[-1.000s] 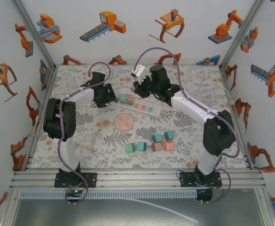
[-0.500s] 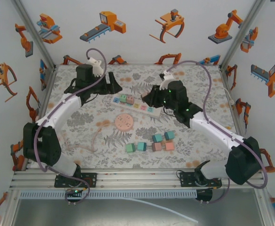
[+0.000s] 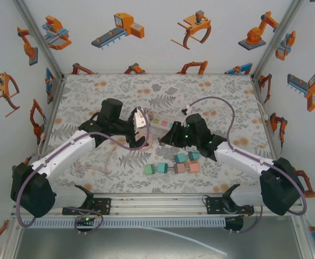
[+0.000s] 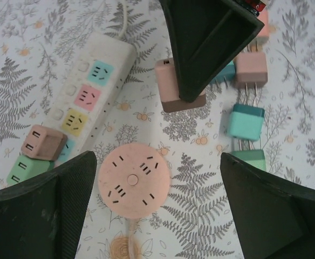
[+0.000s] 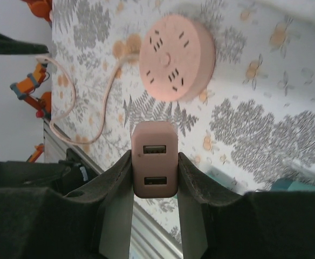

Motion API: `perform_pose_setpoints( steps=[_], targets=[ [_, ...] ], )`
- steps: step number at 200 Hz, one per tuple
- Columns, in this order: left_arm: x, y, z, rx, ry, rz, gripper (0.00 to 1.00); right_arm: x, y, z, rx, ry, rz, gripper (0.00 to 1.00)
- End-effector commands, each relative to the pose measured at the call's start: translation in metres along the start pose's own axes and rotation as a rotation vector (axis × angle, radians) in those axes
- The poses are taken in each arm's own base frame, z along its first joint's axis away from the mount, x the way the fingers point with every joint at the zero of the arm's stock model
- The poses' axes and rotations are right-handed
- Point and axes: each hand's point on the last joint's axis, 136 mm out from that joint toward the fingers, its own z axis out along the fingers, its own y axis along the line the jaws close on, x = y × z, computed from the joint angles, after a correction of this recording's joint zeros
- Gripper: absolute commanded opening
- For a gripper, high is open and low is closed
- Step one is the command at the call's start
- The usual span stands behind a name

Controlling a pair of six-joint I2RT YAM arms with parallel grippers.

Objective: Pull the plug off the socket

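Note:
My right gripper moves back and down next to release its pink plug on bare tabletop by the loose plugs. That plug hangs clear of the socket [image 4: 134,181].
A pink plug [image 5: 155,164] with two USB ports hangs above the table, and my right gripper [image 5: 155,162] is shut on its sides. In the left wrist view the same plug [image 4: 167,78] shows, clear of every socket. The round pink socket [image 4: 134,181] lies flat with its slots bare, between the wide-apart fingers of my open left gripper [image 4: 156,178]. It also sits beyond the held plug in the right wrist view [image 5: 176,56]. From above, my left gripper [image 3: 138,129] and right gripper [image 3: 167,137] meet at mid-table.
A white power strip [image 4: 87,91] lies behind the round socket with a pink plug [image 4: 43,143] and a green plug [image 4: 25,170] in its left end. Several loose plugs [image 3: 179,163] lie in front of the right gripper. The socket's cable [image 5: 87,108] loops toward the near rail.
Both arms have swung in from the back toward mid-table, the left one rising and the right one coming lower. The left gripper now hangs over the round socket, and the right gripper has come forward beside it.

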Motion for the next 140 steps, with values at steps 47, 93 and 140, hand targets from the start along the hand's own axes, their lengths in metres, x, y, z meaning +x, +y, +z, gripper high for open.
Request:
perform_pose_setpoints(
  steps=[47,93,140],
  targets=[
    [0.0,-0.039,-0.006,0.173,-0.056,0.203,0.93,0.038,-0.021,0.02,0.086,0.037,0.058,0.08],
    [0.001,-0.041,-0.004,0.203,-0.052,0.184,0.93,0.06,-0.041,0.03,0.14,0.074,0.067,0.11],
    [0.003,-0.038,-0.002,0.197,-0.043,0.176,0.93,0.067,-0.059,0.031,0.178,0.061,0.048,0.18]
  ],
)
